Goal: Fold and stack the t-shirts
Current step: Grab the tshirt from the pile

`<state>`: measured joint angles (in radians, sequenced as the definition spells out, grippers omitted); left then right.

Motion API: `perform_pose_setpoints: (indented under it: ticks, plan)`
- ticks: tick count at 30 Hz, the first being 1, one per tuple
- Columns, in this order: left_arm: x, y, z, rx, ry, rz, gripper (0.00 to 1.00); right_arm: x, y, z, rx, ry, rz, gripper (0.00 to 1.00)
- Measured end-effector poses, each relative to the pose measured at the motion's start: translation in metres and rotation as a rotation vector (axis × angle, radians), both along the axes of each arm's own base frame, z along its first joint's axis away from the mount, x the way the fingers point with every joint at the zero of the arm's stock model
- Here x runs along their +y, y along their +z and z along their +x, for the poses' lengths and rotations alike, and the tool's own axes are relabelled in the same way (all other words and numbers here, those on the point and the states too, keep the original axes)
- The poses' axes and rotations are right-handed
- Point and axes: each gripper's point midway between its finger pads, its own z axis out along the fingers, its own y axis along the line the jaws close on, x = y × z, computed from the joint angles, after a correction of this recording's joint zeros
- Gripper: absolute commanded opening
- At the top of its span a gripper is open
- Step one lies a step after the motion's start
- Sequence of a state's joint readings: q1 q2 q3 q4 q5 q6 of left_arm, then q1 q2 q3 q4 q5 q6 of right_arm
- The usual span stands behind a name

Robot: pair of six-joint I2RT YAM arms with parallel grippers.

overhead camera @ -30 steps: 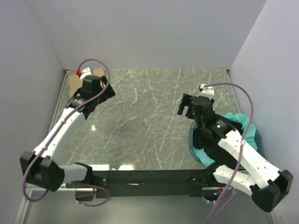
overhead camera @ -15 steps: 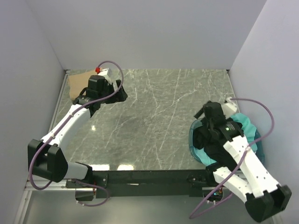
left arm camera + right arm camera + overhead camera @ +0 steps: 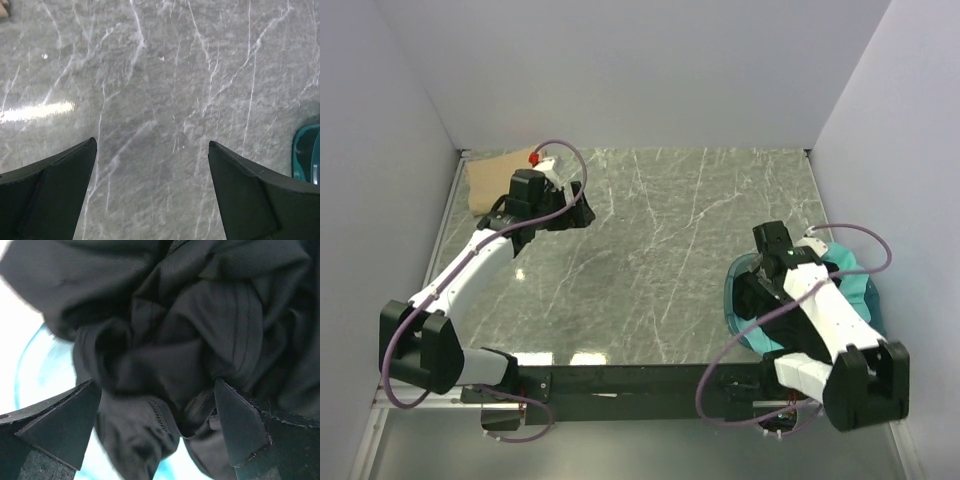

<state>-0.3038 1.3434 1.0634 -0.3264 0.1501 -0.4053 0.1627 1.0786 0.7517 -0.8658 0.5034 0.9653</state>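
Note:
The black t-shirt's stitched fold (image 3: 164, 410) is between my right gripper's fingers. My right gripper will next stay low in the tub (image 3: 37, 372) and close its fingers on that fold.
A crumpled black t-shirt (image 3: 190, 330) fills the right wrist view, lying in the round blue tub (image 3: 37, 372). My right gripper (image 3: 155, 387) is open, its fingers low on either side of the black cloth. In the top view the right gripper (image 3: 757, 280) points down into the tub (image 3: 728, 300), where a teal t-shirt (image 3: 848, 275) also lies. A folded tan-brown t-shirt (image 3: 490, 180) lies in the back left corner. My left gripper (image 3: 580, 205) hovers just right of it, open and empty over bare marble (image 3: 152, 145).
The tub's teal rim shows at the right edge of the left wrist view (image 3: 304, 152). A corner of the tan shirt shows at its top left (image 3: 4, 9). Walls close the table at the left, back and right.
My right arm swung from above the table back and down into the tub, onto the black shirt. My left gripper moved right, away from the tan shirt.

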Motion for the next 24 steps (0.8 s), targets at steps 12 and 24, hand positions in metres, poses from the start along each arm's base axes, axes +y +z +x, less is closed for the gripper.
perform_pose_setpoints:
  ticks: [12, 24]
  plan:
    - [0.018, 0.002, -0.027, -0.022, 0.058, -0.002, 0.99, -0.003, 0.011, -0.005, -0.005, 0.006, 0.019, 0.0]
    - [0.025, -0.012, -0.028, 0.019, 0.075, 0.008, 0.99, 0.009, 0.211, 0.022, -0.643, 0.05, 0.137, 0.0]
